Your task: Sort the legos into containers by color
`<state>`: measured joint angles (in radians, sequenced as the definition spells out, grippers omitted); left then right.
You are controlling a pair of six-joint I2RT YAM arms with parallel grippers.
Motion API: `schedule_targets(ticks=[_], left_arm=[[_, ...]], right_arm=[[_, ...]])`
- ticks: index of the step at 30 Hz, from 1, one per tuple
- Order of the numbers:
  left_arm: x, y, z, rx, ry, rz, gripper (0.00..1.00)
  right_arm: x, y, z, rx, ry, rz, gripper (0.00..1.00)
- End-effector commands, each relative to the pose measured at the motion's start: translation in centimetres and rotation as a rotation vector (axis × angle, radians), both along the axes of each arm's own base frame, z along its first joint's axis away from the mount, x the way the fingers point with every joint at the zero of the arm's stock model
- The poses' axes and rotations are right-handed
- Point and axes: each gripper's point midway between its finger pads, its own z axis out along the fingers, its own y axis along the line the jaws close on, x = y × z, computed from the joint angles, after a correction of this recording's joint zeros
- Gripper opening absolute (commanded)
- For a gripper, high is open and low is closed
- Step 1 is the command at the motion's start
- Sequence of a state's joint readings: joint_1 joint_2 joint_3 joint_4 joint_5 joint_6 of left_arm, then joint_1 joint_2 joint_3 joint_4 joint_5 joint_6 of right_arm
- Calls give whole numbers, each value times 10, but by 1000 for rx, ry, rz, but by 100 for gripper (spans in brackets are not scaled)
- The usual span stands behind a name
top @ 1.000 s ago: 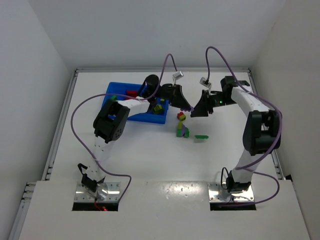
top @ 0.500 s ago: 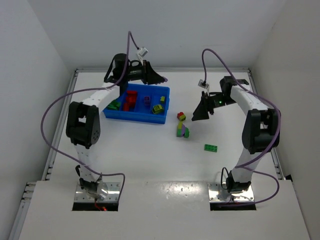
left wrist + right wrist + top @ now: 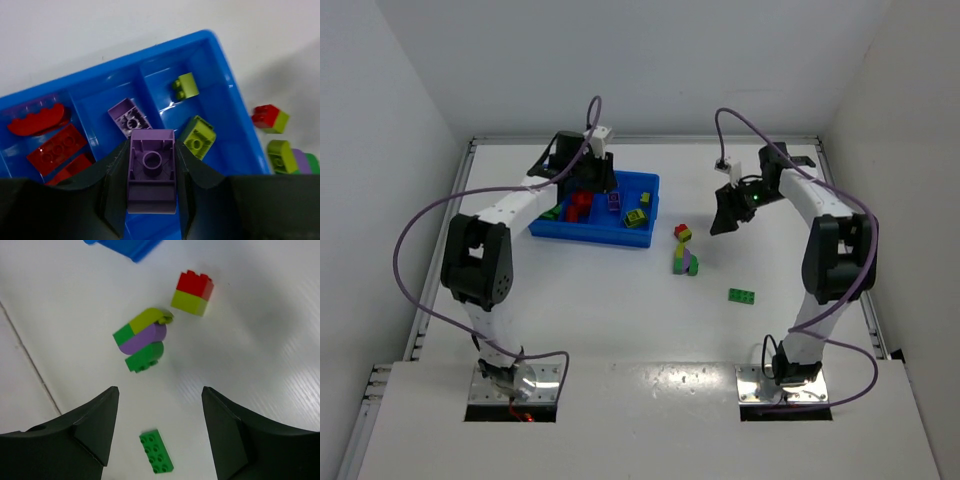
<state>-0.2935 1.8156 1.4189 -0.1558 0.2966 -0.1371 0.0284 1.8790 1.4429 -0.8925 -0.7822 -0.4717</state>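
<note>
The purple brick goes down a little into the blue tray's section (image 3: pixel 609 206) (image 3: pixel 123 131) between the red and yellow-green bricks next, and my left gripper then releases it.
My left gripper (image 3: pixel 151 172) is shut on a purple brick (image 3: pixel 151 170) and holds it above the blue tray (image 3: pixel 227 95), over the compartment where another purple brick (image 3: pixel 129 115) lies. The tray (image 3: pixel 552 227) also holds red bricks (image 3: pixel 55 147) and yellow-green bricks (image 3: pixel 199 137). My right gripper (image 3: pixel 159 405) is open and empty above the table. Below it lie a flat green brick (image 3: pixel 156 451), a green, purple and yellow-green clump (image 3: pixel 142 339) and a red and yellow-green pair (image 3: pixel 192 292). In the top view they are the green brick (image 3: pixel 741 295), the clump (image 3: pixel 685 262) and the pair (image 3: pixel 682 232).
White walls close the table at the back and sides. A raised rail (image 3: pixel 440 260) runs along the left edge. Purple cables loop above both arms.
My left gripper has swung from beside the loose clump back over the tray with the purple brick. The green brick moved down and right. My right gripper shifted slightly.
</note>
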Motion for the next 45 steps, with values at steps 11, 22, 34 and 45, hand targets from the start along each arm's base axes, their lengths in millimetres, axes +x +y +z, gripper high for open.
schedule_targets(ticks=[11, 22, 34, 45], left_arm=[[20, 2, -60, 135, 144, 59, 37], [8, -2, -37, 40, 113, 54, 60], [8, 7, -16, 48, 59, 70, 61], [6, 2, -22, 35, 73, 44, 61]], right_arm=[[-83, -52, -29, -320, -52, 232, 71], [-137, -60, -54, -441, -105, 458, 73], [-135, -68, -93, -641, -253, 377, 73], [-137, -65, -101, -627, -200, 348, 71]])
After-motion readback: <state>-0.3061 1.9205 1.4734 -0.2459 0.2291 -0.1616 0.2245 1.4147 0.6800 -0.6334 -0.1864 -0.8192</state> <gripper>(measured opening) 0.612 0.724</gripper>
